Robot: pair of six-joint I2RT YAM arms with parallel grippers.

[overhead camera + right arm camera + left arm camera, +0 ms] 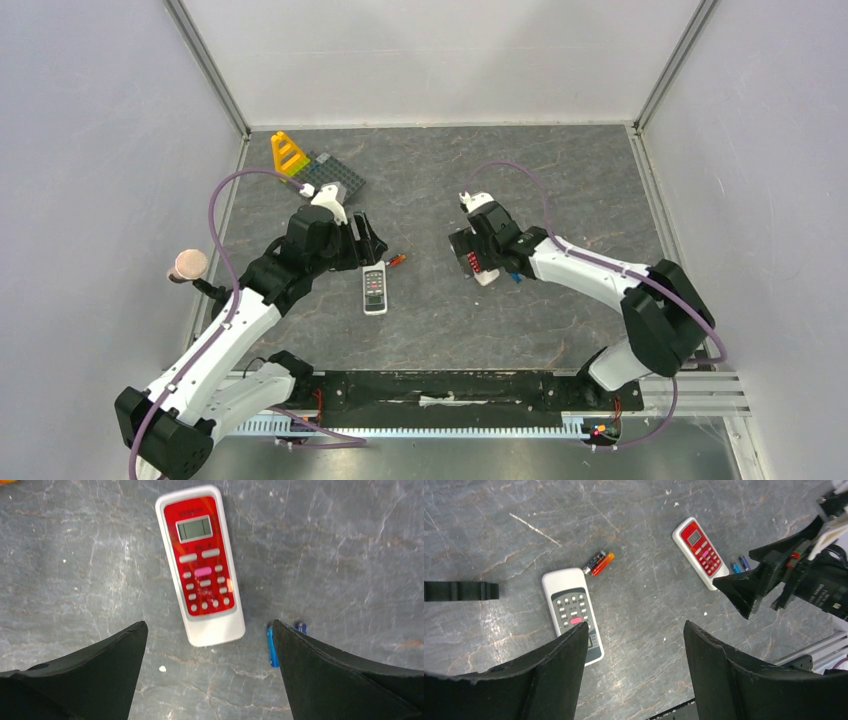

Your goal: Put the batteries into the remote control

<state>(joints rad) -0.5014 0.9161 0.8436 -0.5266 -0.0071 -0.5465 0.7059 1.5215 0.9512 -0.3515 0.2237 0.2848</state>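
The right gripper moves down with open fingers onto the white lower end (487, 277) (216, 631) of the red-faced remote next, because that end already lies between both fingers.
Two remotes lie face up on the grey table. The white remote with a grey face (375, 290) (572, 614) has the red-orange batteries (397, 261) (598, 563) just beyond its top end. My left gripper (366, 243) (634, 625) hovers open above it, its left finger covering the remote's lower part. The red-faced remote (482, 268) (702, 552) (201, 562) lies under my right gripper (468, 256) (210, 623), which is open and empty. The blue batteries (740, 565) (271, 645) rest beside that remote's lower end, partly hidden by the right finger.
A yellow toy (288, 152) and a grey studded baseplate (332, 178) sit at the back left. A black strip (459, 591) lies left of the grey remote. The metal rail (440, 388) runs along the near edge.
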